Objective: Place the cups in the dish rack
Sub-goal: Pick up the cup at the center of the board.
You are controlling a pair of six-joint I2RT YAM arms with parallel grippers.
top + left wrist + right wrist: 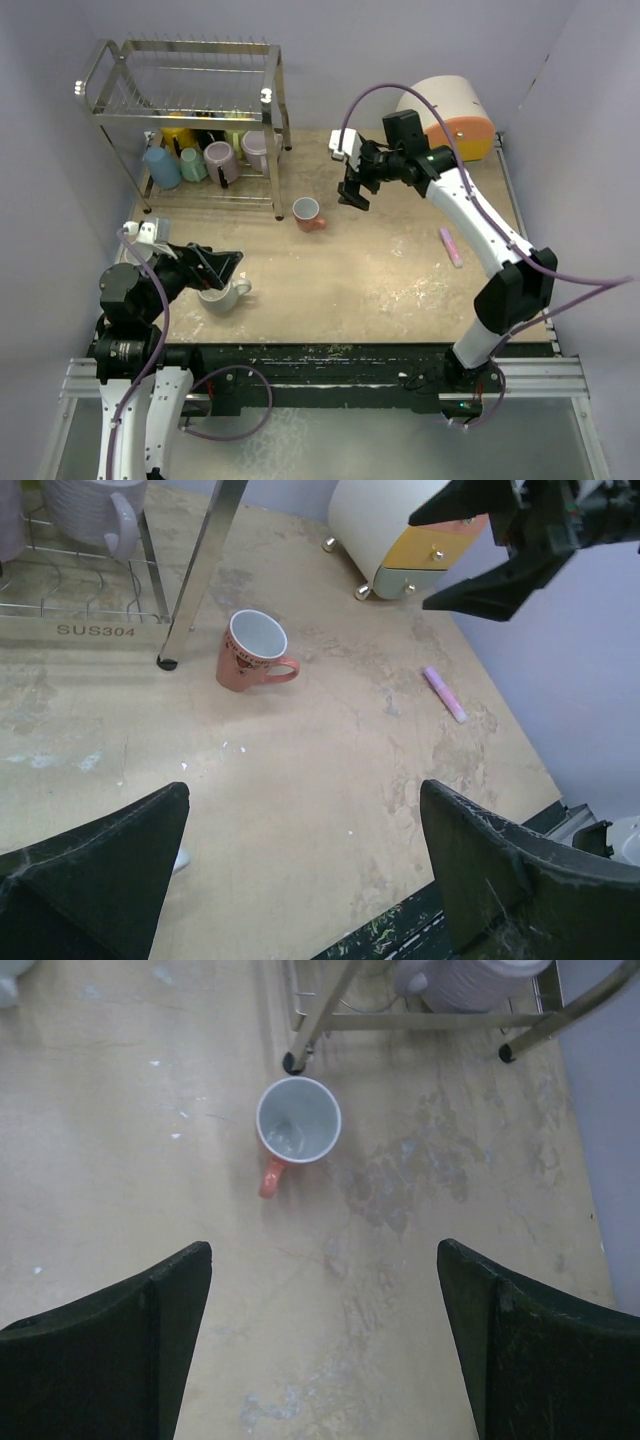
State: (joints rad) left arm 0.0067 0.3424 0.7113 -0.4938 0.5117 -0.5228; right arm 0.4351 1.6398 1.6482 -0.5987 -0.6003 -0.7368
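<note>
The robot will move its right gripper across and down onto the salmon mug's far rim next, because the salmon mug stands below and to the left in the top view.
The silver wire dish rack stands at the far left, with several mugs on its lower tier, among them a blue one, a purple one and a lavender one. A salmon mug stands upright on the table by the rack's front right leg; it also shows in the left wrist view and the right wrist view. A pale mug stands at the near left. My left gripper is open and empty just above it. My right gripper is open and empty, hovering right of the salmon mug.
A cream-and-orange drawer box stands at the far right. A small pink stick lies on the table right of centre. The rack's leg stands close to the salmon mug. Purple walls enclose the table.
</note>
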